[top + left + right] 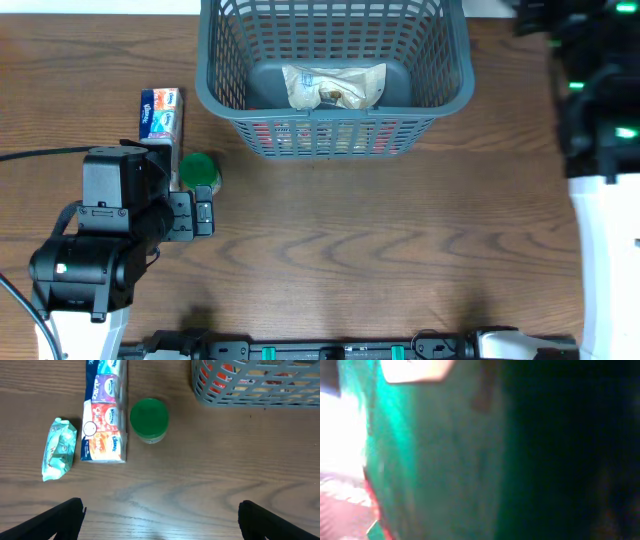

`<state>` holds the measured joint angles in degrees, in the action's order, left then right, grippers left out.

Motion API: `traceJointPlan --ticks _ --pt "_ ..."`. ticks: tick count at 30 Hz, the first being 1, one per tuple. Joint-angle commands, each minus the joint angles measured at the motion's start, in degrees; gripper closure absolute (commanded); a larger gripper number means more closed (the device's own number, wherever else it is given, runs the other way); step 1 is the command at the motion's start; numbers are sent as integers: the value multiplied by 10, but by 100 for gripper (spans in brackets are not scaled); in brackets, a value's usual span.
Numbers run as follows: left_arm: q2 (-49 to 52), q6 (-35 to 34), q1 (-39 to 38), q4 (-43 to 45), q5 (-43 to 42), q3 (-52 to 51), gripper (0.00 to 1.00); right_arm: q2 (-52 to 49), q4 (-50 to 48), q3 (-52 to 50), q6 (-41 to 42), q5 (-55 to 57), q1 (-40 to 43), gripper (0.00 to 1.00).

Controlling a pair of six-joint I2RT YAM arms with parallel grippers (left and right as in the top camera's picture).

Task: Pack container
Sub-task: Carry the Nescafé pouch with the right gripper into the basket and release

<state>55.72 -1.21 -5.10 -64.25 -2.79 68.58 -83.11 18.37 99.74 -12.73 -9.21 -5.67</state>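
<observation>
My right gripper should swing left in the overhead view over the basket, then go down inside by the pale bag, where there is free space.
The container, a dark grey lattice basket (225, 60), stands at the back middle of the table; its corner shows in the left wrist view (198, 385). A crumpled pale bag (333, 86) lies inside it, and red and yellow packaging shows through the front wall. A green-lidded jar (199, 170) (149, 419), a multicoloured tissue pack (160, 112) (105, 410) and a small green-white packet (59, 450) lie left of the basket. My left gripper (160, 520) (203, 210) is open and empty, just short of the jar. The right wrist view is a green and dark blur with no fingers visible.
The right arm (600, 100) is stretched out above the table's right side, blurred as it moves, with a white forearm (610, 250). Bare wooden tabletop (400, 240) spreads in front of the basket. A black cable (40, 155) runs in from the left edge.
</observation>
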Motion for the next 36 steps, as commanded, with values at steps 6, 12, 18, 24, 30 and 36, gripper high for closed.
traceJointPlan --ticks 6,12,18,24,30,36 --pt "0 7 -2 -2 5 10 2 -121 -20 18 -70 44 -114 99" --pt "0 7 -2 -2 5 10 1 -213 14 18 -54 49 -119 99" --pt "0 7 -2 -2 5 10 2 -271 84 18 -53 56 -119 99" --pt "0 7 -2 -2 5 10 2 -286 133 18 -53 68 -119 84" --pt "0 7 -2 -2 5 10 1 -276 142 18 -53 68 -119 20" --pt "0 7 -2 0 5 10 2 -224 116 22 -53 57 -119 7"
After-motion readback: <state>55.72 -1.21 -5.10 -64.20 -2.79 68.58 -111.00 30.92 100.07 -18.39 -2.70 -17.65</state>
